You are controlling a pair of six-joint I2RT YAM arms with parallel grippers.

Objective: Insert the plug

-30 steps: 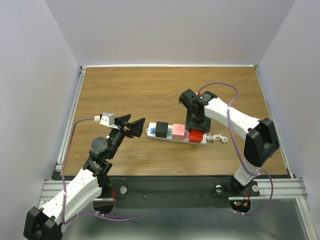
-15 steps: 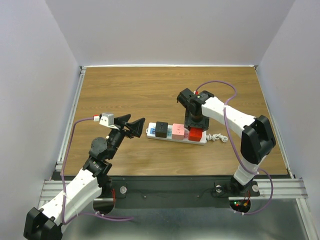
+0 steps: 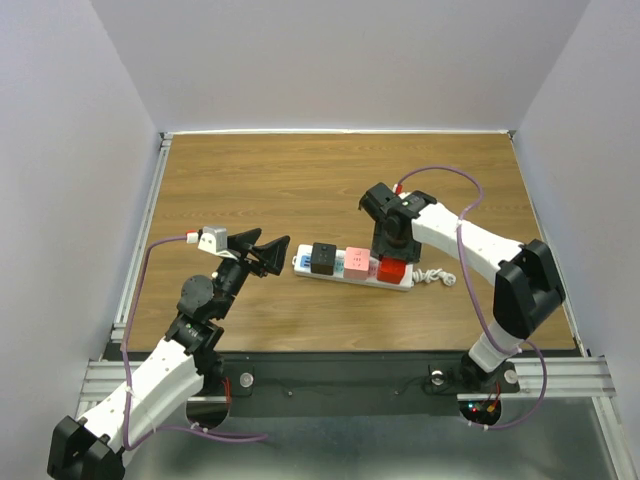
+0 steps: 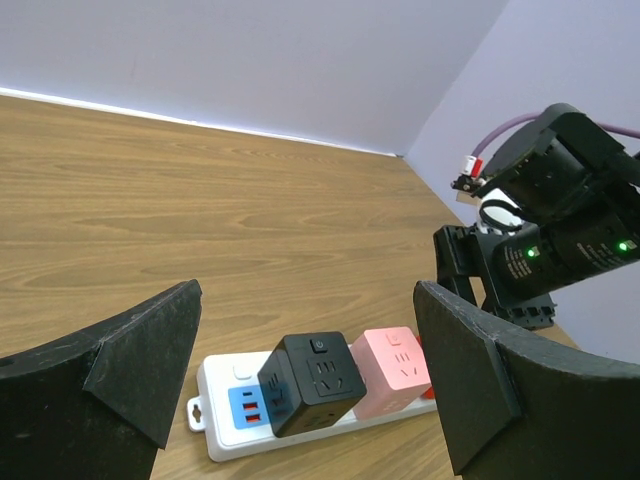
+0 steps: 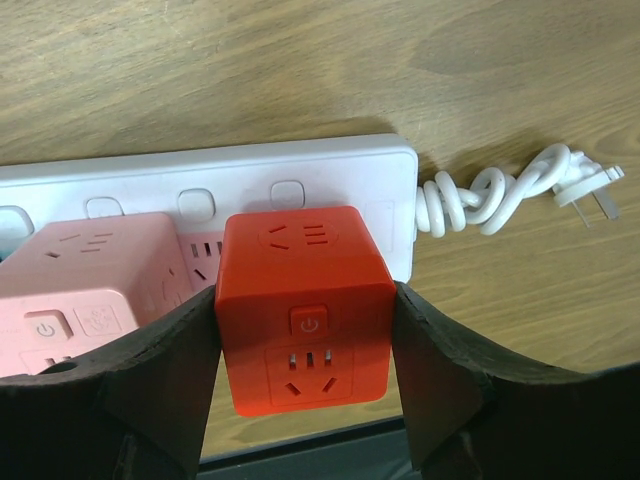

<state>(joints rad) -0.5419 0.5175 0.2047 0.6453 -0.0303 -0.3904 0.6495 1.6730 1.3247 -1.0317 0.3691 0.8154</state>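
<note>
My right gripper needs to swing back toward my base next, over the red cube (image 3: 392, 270), and let it go there, because it lines up with the pink cube on the power strip (image 3: 302, 265).
The plug is a red cube (image 5: 305, 310) held from both sides by my right gripper (image 5: 305, 340), which is shut on it. It stands over the right end of the white power strip (image 5: 340, 175); whether its prongs are in a socket is hidden. In the top view the red cube (image 3: 392, 270) sits under the right gripper (image 3: 388, 252), next to a pink cube (image 3: 356, 263) and a black cube (image 3: 323, 258) on the strip (image 3: 302, 265). My left gripper (image 3: 268, 254) hangs open just left of the strip, holding nothing, with the black cube (image 4: 310, 385) between its fingers' line of sight.
The strip's white coiled cord (image 3: 437, 275) with its bare plug lies on the wooden table to the right of the strip. A metal rail (image 3: 140, 250) borders the table's left side. White walls close in the back and sides.
The right arm's wrist and forearm have shifted slightly, while the red cube stays at the same spot on the strip. The left arm has not moved.
</note>
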